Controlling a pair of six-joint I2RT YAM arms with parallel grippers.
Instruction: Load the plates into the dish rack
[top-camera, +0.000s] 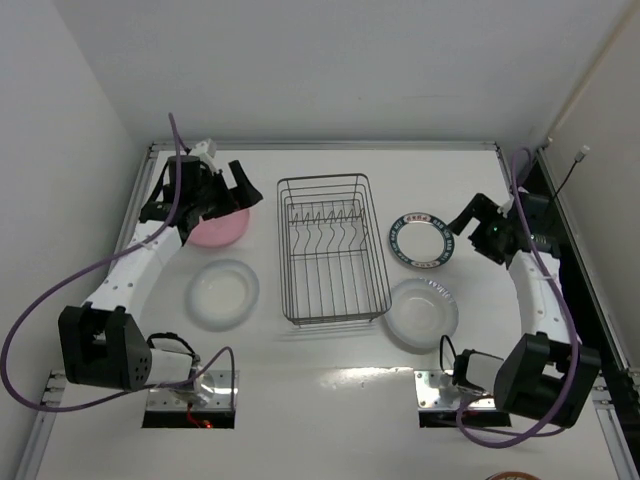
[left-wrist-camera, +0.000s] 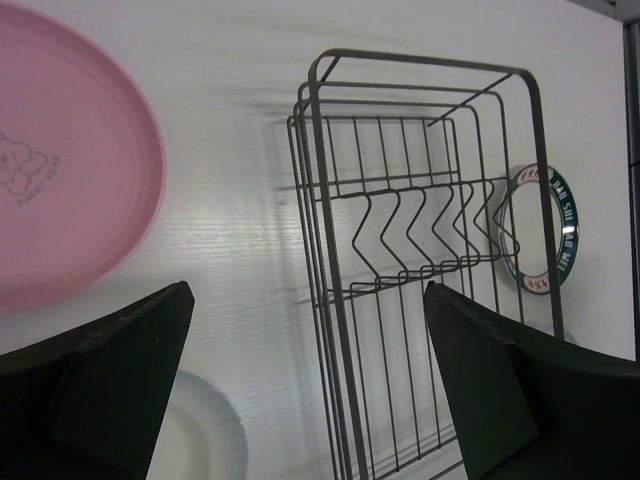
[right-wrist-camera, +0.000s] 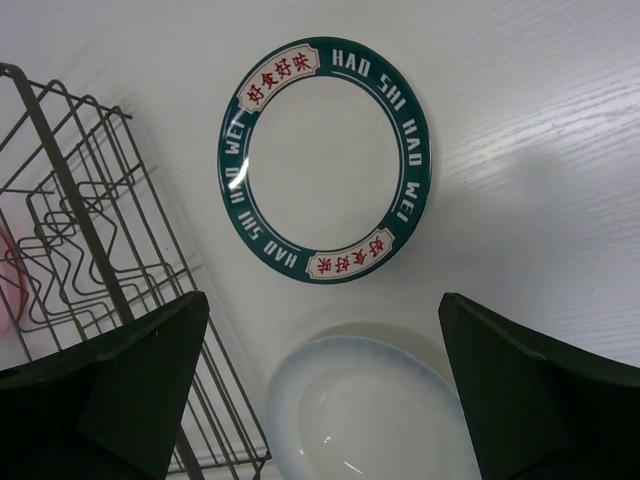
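Observation:
My right gripper should move down next and over onto the patterned plate's rim on the side away from the rack (top-camera: 283, 250), because the empty table leaves room there.
The wire dish rack (top-camera: 283, 250) stands empty mid-table. The pink plate (top-camera: 222, 230) lies left of it, a translucent white plate (top-camera: 222, 293) in front of that. The patterned-rim plate (top-camera: 422, 240) lies right of the rack, the second white plate (top-camera: 420, 313) in front of it. My left gripper (top-camera: 232, 195) is open and empty, hovering above the pink plate's far edge. My right gripper (top-camera: 462, 218) is open and empty, above the table just right of the patterned plate. The left wrist view shows the pink plate (left-wrist-camera: 60, 150) and the rack (left-wrist-camera: 322, 250). The right wrist view shows the patterned plate (right-wrist-camera: 325, 160) and a white plate (right-wrist-camera: 370, 410).
White walls close the table at the back and the left. A metal rail runs along the table's edges (top-camera: 330, 146). Purple cables loop from both arms. The arm bases (top-camera: 190, 385) sit at the near edge.

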